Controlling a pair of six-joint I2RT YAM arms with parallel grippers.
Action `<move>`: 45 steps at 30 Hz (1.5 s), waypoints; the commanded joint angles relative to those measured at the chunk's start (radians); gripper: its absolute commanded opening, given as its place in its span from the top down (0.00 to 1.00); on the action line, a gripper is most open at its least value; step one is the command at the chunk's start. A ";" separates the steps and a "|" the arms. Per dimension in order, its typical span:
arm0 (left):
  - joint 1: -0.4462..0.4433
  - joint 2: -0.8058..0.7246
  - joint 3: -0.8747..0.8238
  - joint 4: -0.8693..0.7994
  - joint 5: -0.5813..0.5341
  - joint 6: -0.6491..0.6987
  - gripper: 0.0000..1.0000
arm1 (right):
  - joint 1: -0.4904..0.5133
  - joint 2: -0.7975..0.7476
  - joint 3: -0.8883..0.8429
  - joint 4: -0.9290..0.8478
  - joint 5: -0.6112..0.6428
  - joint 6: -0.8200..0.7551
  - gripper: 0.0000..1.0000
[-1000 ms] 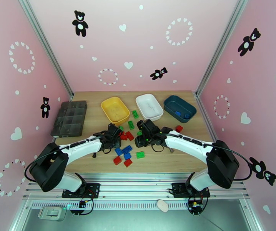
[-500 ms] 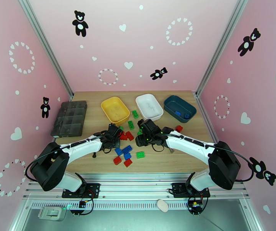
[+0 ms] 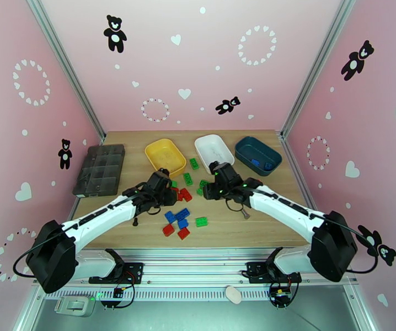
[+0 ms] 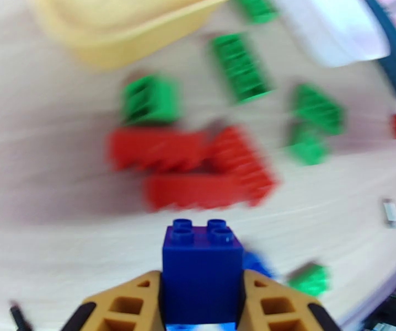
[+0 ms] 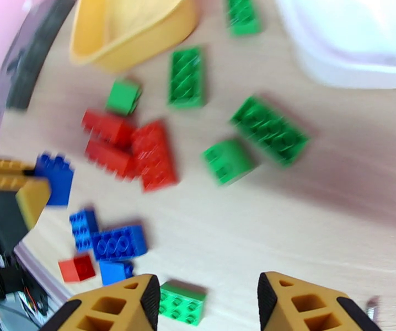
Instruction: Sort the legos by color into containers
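My left gripper moves outward and across past the white tub, over the teal tub (image 3: pixel 253 149), to release the blue brick next, because blue bricks already lie there.
My left gripper (image 4: pixel 201 291) is shut on a blue brick (image 4: pixel 201 263) and holds it above the table, just in front of a cluster of red legos (image 4: pixel 198 169). From above, the left gripper (image 3: pixel 164 192) hangs near the yellow tub (image 3: pixel 165 155). My right gripper (image 5: pixel 209 296) is open with nothing between its fingers, above a green brick (image 5: pixel 182 302). In the top view the right gripper (image 3: pixel 212 190) sits in front of the white tub (image 3: pixel 213 151). The teal tub (image 3: pixel 253 149) holds blue bricks. Loose blue legos (image 3: pixel 178 215), red ones (image 3: pixel 176 231) and green ones (image 3: pixel 188 179) lie mid-table.
A dark grey organizer tray (image 3: pixel 100 169) sits at the back left. One red brick (image 3: pixel 257 184) lies alone near the teal tub. A dark screw (image 3: pixel 135 221) and a small metal piece (image 3: pixel 246 214) lie on the wood. Pink walls close in three sides.
My left gripper has shut on the blue brick and moved back toward the yellow tub. The right gripper has shifted back and right, toward the white tub.
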 commanded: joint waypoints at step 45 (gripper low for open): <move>-0.118 1.434 1.860 0.373 0.418 -0.335 0.19 | -0.530 -0.530 -0.162 -0.136 0.005 0.075 0.44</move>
